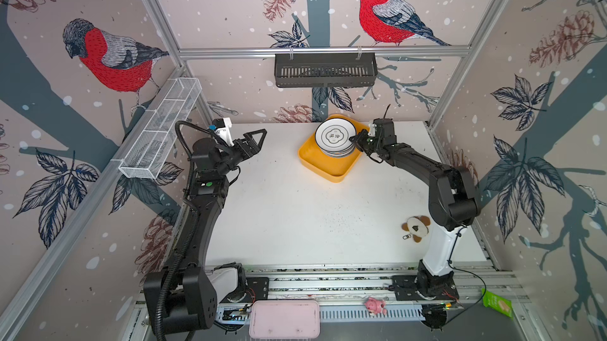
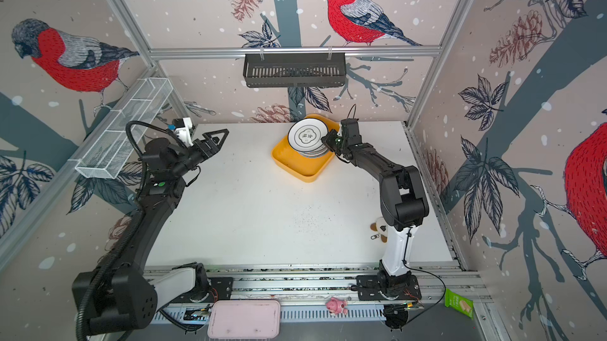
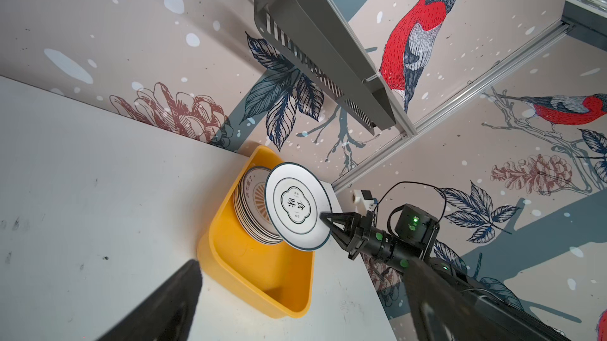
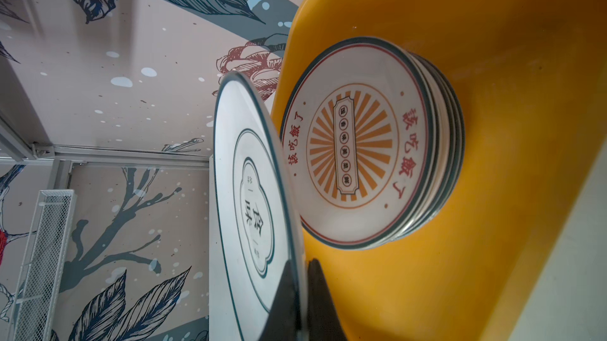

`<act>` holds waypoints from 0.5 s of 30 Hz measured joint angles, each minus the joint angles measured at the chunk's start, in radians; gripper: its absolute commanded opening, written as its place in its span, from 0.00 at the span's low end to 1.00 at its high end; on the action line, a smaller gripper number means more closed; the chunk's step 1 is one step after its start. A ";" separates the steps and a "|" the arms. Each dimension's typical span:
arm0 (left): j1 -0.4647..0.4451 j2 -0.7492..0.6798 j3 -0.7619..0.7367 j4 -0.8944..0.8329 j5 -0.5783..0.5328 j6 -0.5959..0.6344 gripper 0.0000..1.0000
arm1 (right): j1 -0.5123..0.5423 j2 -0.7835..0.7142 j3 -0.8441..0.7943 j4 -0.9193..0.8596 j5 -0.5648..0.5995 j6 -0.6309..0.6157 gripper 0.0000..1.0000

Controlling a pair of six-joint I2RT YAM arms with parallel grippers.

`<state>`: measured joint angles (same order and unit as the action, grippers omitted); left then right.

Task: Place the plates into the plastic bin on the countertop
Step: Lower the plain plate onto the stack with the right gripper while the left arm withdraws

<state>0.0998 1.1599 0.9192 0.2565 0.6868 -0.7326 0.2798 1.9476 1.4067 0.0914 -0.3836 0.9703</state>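
I will next bring the white plate down onto the sunburst top plate (image 4: 358, 143) with my right gripper and let go of the white plate's rim there, because the held white plate hangs above the stack.
A stack of plates (image 1: 338, 154) (image 3: 249, 211) stands in the far end of the yellow plastic bin (image 1: 328, 175) (image 2: 302, 175) at the back of the white countertop (image 1: 295, 218). In the right wrist view its top plate (image 4: 358, 145) has an orange sunburst centre. My right gripper (image 1: 356, 137) (image 2: 328, 137) (image 4: 303, 267) is shut on the rim of a white plate with thin dark rings (image 1: 335, 135) (image 3: 297, 206) (image 4: 253, 198), held tilted just above the stack. My left gripper (image 1: 258, 142) (image 2: 220, 140) stands open and empty over the back left of the countertop, well apart from the bin; its fingers (image 3: 174, 303) frame the left wrist view.
A black slotted basket (image 1: 325, 70) hangs on the back wall above the bin. A white wire basket (image 1: 161, 132) runs along the left wall. A plush keychain (image 1: 416, 227) lies near the right arm's base. A pink tray (image 1: 284, 319), a pink toy (image 1: 376, 306) and a green packet (image 1: 497, 305) sit at the front.
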 measured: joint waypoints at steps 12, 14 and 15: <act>0.000 0.087 0.044 0.040 -0.035 0.006 0.96 | -0.014 0.148 0.153 -0.047 0.003 -0.002 0.02; 0.000 0.106 0.050 0.054 -0.035 0.003 0.96 | -0.017 0.156 0.153 -0.055 0.003 -0.001 0.02; 0.000 0.113 0.052 0.060 -0.035 -0.001 0.96 | -0.018 0.159 0.153 -0.055 0.004 -0.001 0.02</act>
<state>0.0998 1.2732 0.9710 0.3168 0.6514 -0.7334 0.2619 2.1063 1.5600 0.0360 -0.3794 0.9691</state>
